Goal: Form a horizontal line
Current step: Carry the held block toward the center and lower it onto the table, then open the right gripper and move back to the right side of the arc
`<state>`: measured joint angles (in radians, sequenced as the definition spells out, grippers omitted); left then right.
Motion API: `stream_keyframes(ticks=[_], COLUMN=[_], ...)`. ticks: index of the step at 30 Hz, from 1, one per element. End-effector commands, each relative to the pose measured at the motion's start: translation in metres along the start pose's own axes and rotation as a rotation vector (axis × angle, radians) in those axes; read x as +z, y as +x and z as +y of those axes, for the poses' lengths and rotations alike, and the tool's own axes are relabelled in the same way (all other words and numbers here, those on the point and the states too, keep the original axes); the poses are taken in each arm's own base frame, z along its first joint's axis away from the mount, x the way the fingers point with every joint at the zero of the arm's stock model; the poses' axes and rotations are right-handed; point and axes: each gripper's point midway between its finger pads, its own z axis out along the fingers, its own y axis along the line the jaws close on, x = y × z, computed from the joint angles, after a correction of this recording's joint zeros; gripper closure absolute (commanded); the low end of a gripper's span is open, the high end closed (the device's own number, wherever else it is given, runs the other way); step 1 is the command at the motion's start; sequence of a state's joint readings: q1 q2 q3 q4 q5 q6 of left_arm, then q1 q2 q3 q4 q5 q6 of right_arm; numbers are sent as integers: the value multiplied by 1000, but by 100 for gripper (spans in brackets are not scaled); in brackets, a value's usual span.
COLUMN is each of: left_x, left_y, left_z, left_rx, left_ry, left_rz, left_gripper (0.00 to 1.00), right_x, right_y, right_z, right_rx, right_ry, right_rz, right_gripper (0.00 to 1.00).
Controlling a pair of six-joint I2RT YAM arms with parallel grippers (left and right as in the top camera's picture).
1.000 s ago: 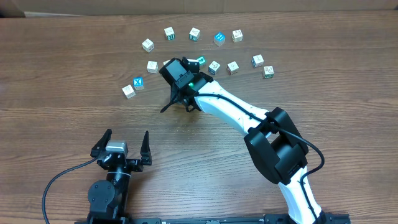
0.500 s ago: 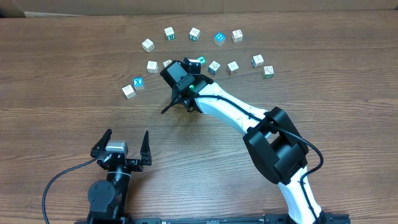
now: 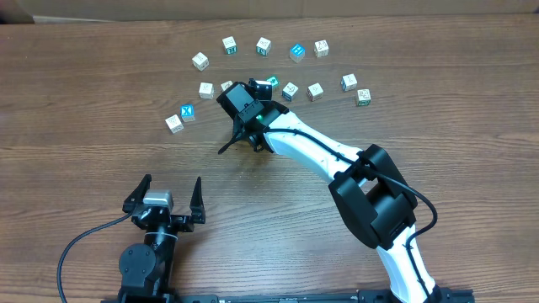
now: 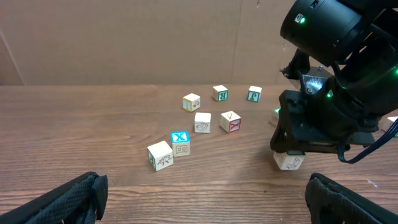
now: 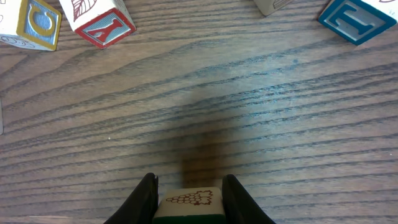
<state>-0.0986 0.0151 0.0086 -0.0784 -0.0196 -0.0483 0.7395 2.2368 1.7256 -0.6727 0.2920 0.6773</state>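
Observation:
My right gripper lowers and sets the small wooden cube (image 5: 189, 200) onto the bare wood next and releases it, as that clear patch lies just below the gripper.
My right gripper (image 5: 189, 194) is shut on a small wooden cube (image 5: 189, 200) with a pale grape-drawing face and a green side. In the left wrist view that cube (image 4: 288, 161) hangs under the right gripper (image 4: 288, 155), at or just above the wood. From overhead the right gripper (image 3: 246, 128) hides the cube. The horizontal line is out of view; the cubes I see lie loosely scattered. My left gripper (image 3: 172, 183) sits near the front edge, open and empty, its fingers (image 4: 74, 199) spread wide.
Scattered cubes arc across the far table: a blue X cube (image 3: 187, 112) beside a pale cube (image 3: 174, 124), a teal cube (image 3: 272, 82), a blue cube (image 3: 296, 52). A red A cube (image 5: 99, 22) and a blue T cube (image 5: 357, 18) lie ahead of the right gripper.
The right gripper shifted slightly rightward with the cube, then held still. The left arm has not moved.

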Motion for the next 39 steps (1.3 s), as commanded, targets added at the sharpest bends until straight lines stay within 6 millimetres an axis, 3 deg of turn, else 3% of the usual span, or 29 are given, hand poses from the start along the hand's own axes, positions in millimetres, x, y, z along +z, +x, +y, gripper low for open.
stream_keyframes(ticks=[1,4,12,18,26,31,34,36,39], left_x=[0,0,0,0,0,0,0,0,0], left_y=[-1,-1,-1,-1,-1,-1,-1,-1,-1], left_z=[-1,-1,-1,-1,-1,-1,-1,-1,-1], left_rx=[19,19,19,19,19,19,19,19,19], left_ry=[1,1,1,1,1,1,1,1,1], left_rz=[-8,-8,-8,-8,-8,-8,-8,-9,-8], left_gripper=[0,1,0,1,0,1,1,0,1], right_x=[7,7,9,23,29,29,29,27,15], right_y=[5,9,9,17,17,17,16,11,-18], right_z=[-3,0,-1,-3,-1,-1,0,2,7], right_rx=[-1,-2,-5,-69,-84,-84,-83,-83,-124], right_ry=[15,-4,0,12,7,7,4,-1,-11], right_rz=[8,29,29,43,36,37,34,20,-46], right_gripper=[76,80,79,79,72,55,51,48,47])
